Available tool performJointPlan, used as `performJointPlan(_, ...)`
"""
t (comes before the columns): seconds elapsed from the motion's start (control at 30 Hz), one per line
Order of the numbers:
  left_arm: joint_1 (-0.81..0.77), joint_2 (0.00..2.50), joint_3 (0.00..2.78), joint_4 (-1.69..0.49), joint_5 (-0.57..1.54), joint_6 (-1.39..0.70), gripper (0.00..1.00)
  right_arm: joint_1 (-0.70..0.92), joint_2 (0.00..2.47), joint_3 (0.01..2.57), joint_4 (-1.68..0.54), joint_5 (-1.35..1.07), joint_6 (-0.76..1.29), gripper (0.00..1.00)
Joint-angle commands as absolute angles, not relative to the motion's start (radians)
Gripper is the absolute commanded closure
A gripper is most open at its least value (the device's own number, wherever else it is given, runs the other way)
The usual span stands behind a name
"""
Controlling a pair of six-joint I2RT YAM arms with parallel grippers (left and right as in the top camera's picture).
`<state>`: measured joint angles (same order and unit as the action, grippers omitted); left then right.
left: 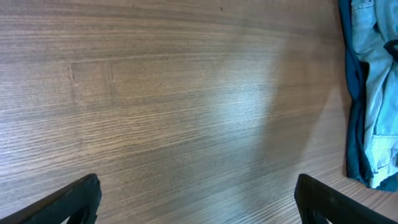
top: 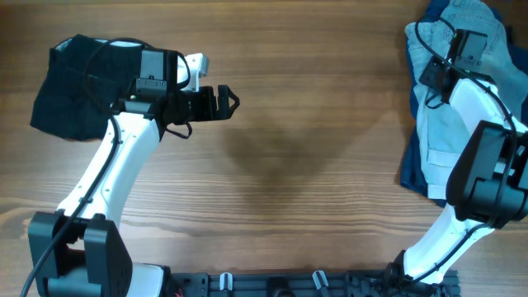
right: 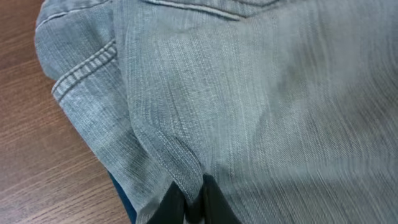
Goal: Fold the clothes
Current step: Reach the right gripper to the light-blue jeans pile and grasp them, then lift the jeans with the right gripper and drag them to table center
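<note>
Open wood between the piles lies left of my right gripper in the overhead view, so next my right gripper needs to lift the jeans over that wood and release them.
A pile of light blue denim jeans (top: 450, 99) over darker blue cloth lies at the table's right edge. My right gripper (top: 435, 73) sits on the pile's upper left part. In the right wrist view its jaws (right: 194, 190) are shut on a fold of the jeans (right: 249, 93). A black folded garment (top: 70, 91) lies at the far left. My left gripper (top: 224, 101) hovers right of it over bare wood, open and empty, its fingertips wide apart in the left wrist view (left: 198, 199). The jeans (left: 376, 93) show at that view's right edge.
The wooden table (top: 313, 165) runs between the two piles. Both arm bases stand at the front edge, with a black rail (top: 313, 285) between them.
</note>
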<state>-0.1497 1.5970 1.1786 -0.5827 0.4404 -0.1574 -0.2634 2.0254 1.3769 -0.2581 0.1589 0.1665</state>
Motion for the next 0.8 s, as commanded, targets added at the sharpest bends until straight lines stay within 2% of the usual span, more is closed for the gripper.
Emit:
performJointPlan(0.0, -0.155, 1.599, 1.199, -0.563, 0.457, -0.144, 0.0, -0.249, 1.914, 1.385, -0.283, 0.046, 0.167, 0.96)
performJointPlan(0.07, -0.155, 1.597, 1.199, -0.52, 0.457, -0.189, 0.0, -0.249, 1.775, 1.398, -0.29, -0.214, 0.057, 0.96)
performJointPlan(0.13, -0.154, 1.591, 1.199, -0.49, 0.46, -0.191, 0.0, -0.245, 1.658, 1.406, -0.298, -0.329, 0.056, 0.96)
performJointPlan(0.27, -0.143, 1.554, 1.199, -0.436, 0.459, -0.191, 0.0, -0.151, 1.436, 1.408, -0.325, -0.394, 0.051, 0.96)
performJointPlan(0.37, -0.102, 1.496, 1.199, -0.44, 0.46, -0.191, 0.0, 0.006, 1.348, 1.408, -0.373, -0.414, 0.049, 0.96)
performJointPlan(0.5, -0.03, 1.409, 1.199, -0.497, 0.46, -0.191, 0.0, 0.24, 1.347, 1.408, -0.371, -0.403, 0.086, 0.96)
performJointPlan(0.57, -0.006, 1.379, 1.199, -0.533, 0.459, -0.19, 0.0, 0.324, 1.38, 1.408, -0.345, -0.341, 0.136, 0.96)
performJointPlan(0.77, 0.078, 1.36, 1.199, -0.582, 0.459, -0.191, 0.0, 0.516, 1.482, 1.409, -0.236, -0.36, 0.212, 0.96)
